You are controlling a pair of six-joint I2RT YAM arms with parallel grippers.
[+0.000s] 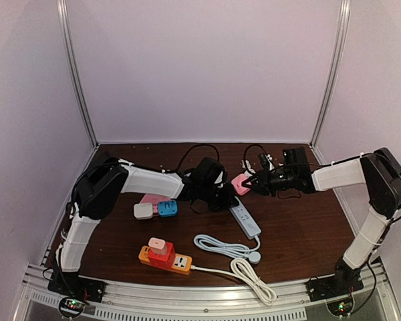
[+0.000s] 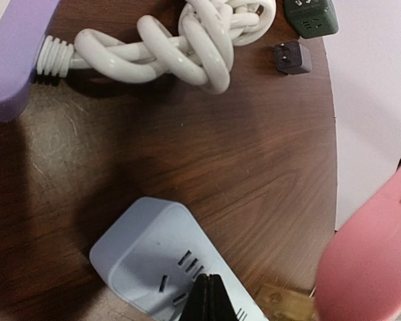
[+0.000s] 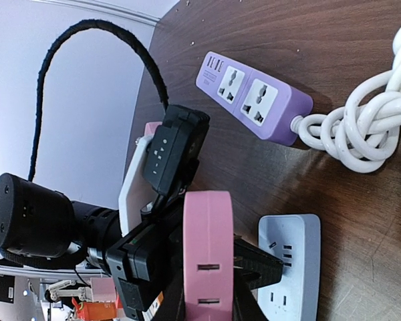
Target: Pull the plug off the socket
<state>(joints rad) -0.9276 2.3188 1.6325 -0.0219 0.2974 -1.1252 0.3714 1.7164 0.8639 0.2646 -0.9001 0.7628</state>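
Observation:
The right gripper swings away from the pale blue socket strip [image 1: 245, 221] and down to the table by the dark adapter next. The pink plug [image 1: 239, 182] hangs free.
A pale blue socket strip [image 1: 245, 221] lies on the brown table [image 1: 301, 234]. My left gripper [image 2: 210, 302] is shut with nothing in it, its tips pressed on the strip's [image 2: 144, 257] face by the end outlets. My right gripper [image 3: 208, 305] is shut on the pink plug [image 3: 208, 247], one finger on each side. The plug [image 1: 239, 182] hangs tilted above the strip's far end, apart from its face [image 3: 291, 264]. In the left wrist view the plug [image 2: 371, 261] fills the lower right corner, with a brass pin [image 2: 281, 304] bare beneath it.
A purple socket strip [image 3: 254, 93] with a knotted white cord [image 3: 371, 127] lies beyond. A green adapter [image 2: 312, 15] and a small dark one [image 2: 292, 57] sit near the edge. An orange-red strip [image 1: 164, 256], white [image 1: 143, 210] and blue [image 1: 167, 208] adapters and a cord coil [image 1: 250, 271] lie nearer.

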